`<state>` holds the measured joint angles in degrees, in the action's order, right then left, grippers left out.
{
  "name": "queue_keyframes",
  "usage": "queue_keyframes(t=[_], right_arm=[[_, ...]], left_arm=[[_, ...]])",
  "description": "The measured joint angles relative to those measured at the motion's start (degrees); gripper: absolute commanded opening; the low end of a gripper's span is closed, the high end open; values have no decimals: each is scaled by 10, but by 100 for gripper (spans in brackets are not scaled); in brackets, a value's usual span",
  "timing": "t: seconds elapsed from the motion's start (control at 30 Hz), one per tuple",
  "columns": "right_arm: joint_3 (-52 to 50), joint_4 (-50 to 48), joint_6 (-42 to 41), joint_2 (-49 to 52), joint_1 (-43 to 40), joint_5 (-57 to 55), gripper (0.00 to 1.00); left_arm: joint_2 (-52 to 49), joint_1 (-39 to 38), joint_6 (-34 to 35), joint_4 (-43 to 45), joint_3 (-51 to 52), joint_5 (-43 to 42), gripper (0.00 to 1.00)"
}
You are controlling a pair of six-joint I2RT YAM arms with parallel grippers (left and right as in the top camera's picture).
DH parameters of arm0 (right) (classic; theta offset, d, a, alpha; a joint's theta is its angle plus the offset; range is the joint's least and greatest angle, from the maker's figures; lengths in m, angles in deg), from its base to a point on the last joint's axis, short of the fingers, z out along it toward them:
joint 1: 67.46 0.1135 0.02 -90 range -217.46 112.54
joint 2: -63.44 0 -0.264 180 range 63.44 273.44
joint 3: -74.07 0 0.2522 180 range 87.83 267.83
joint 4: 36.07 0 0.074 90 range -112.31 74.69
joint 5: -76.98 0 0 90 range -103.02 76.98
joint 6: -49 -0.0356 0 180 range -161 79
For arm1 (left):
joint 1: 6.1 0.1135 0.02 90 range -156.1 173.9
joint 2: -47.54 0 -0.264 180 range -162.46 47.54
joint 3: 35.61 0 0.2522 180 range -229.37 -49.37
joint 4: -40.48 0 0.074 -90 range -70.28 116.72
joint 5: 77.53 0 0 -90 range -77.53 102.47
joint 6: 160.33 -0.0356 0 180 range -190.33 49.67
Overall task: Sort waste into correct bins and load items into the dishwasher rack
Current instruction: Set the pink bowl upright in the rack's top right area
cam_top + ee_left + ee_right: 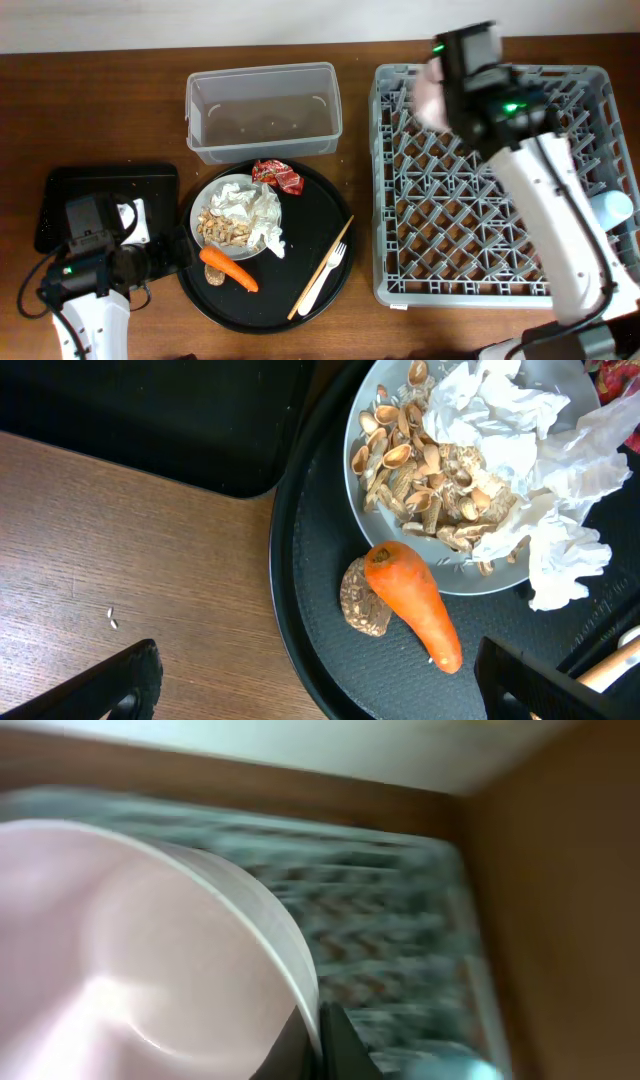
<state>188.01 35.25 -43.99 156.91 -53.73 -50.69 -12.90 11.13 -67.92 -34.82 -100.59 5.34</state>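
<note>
The bowl (430, 98) in my right gripper crosses to the rack's far corner on the pale blue cup's side and down next, since that corner is empty.
My right gripper (447, 88) is shut on the rim of a white bowl (430, 98), held above the far left part of the grey dishwasher rack (400, 290). The right wrist view is blurred and shows the fingers (320, 1032) pinching the bowl (130, 970) over the rack (390, 920). My left gripper (320, 690) is open and empty over the round tray's left edge, close to the orange carrot (415, 605). A white plate (215, 195) holds beige scraps (222, 230) and tissues (262, 215). The red wrapper (278, 176), fork (325, 280) and chopstick (322, 265) lie on the round tray.
The clear tub (262, 110) stands at the back. The shallow black tray (100, 190) is at the left, partly under my left arm, with nothing in it. A pale blue cup (612, 208) sits in the rack's right side. A brown lump (362, 600) touches the carrot.
</note>
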Motion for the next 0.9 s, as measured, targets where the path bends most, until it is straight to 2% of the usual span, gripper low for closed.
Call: queue_keyframes(t=[0.17, 0.27, 0.43, 0.6, 0.9], right_arm=[[1, -139, -2, 28, -133, -229, 4], [1, -179, -2, 116, -192, -316, 4], [1, -228, 0, 211, -255, -334, 4], [1, -247, 0, 266, -269, -317, 4], [1, -251, -1, 286, -269, -274, 4]], left_arm=[[0, 0, 0, 0, 0, 0, 99], [0, 0, 0, 0, 0, 0, 99], [0, 0, 0, 1, 0, 0, 99], [0, 0, 0, 4, 0, 0, 99], [0, 0, 0, 8, 0, 0, 99]])
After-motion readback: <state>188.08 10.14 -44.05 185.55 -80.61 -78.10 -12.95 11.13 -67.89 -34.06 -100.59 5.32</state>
